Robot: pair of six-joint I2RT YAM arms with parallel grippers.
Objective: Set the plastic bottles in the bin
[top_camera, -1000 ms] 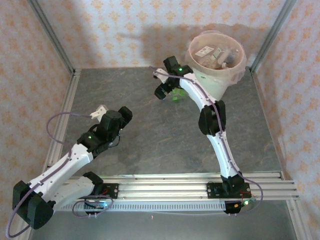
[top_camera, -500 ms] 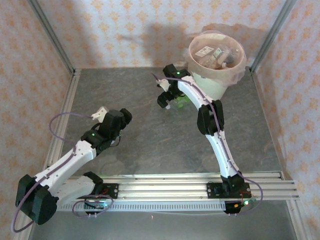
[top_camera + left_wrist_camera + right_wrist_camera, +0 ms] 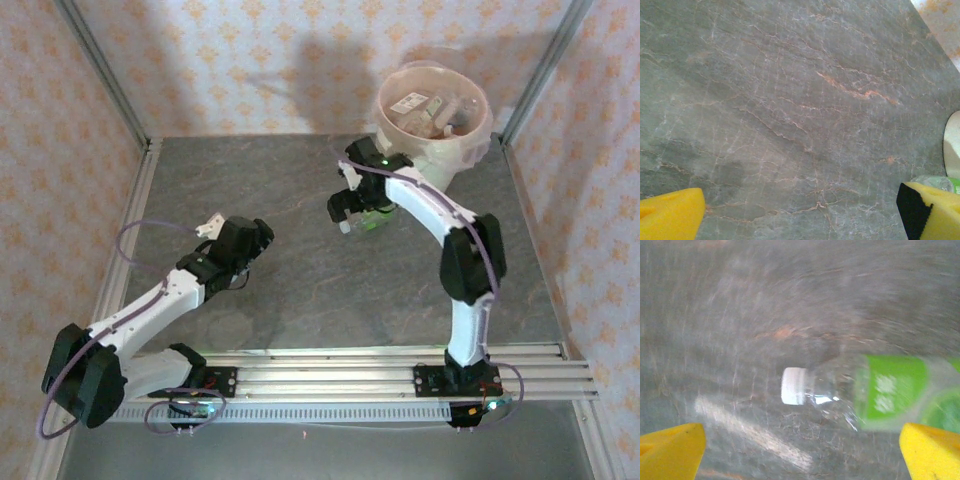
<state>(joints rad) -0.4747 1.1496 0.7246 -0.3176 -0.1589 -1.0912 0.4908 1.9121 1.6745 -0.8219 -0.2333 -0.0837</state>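
Observation:
My right gripper turns and lowers over the green label (image 3: 372,219) (image 3: 897,390) next.
A clear bottle (image 3: 860,392) with a green label and a white cap (image 3: 793,386) lies on its side on the grey table, blurred by motion. My right gripper (image 3: 800,455) hovers over it, open, its yellow pads (image 3: 671,450) wide apart with the cap end between and ahead of them. From above, the right gripper (image 3: 343,212) sits over the back side of the green bottle (image 3: 376,218). The white bin (image 3: 432,150) with its pink liner stands at the back right, several bottles (image 3: 430,108) inside. My left gripper (image 3: 260,238) is open over bare table, and its wrist view catches the bottle (image 3: 932,181) at the right.
Patterned walls close the table in on three sides, with metal posts (image 3: 105,75) in the back corners. An aluminium rail (image 3: 330,375) with the arm bases runs along the near edge. A white curved shape (image 3: 952,145) shows at the right edge of the left wrist view.
The right arm has swung nearer and rightward, its elbow now out to the right. The green bottle shows nearer and further right than before. The left gripper has shifted slightly right.

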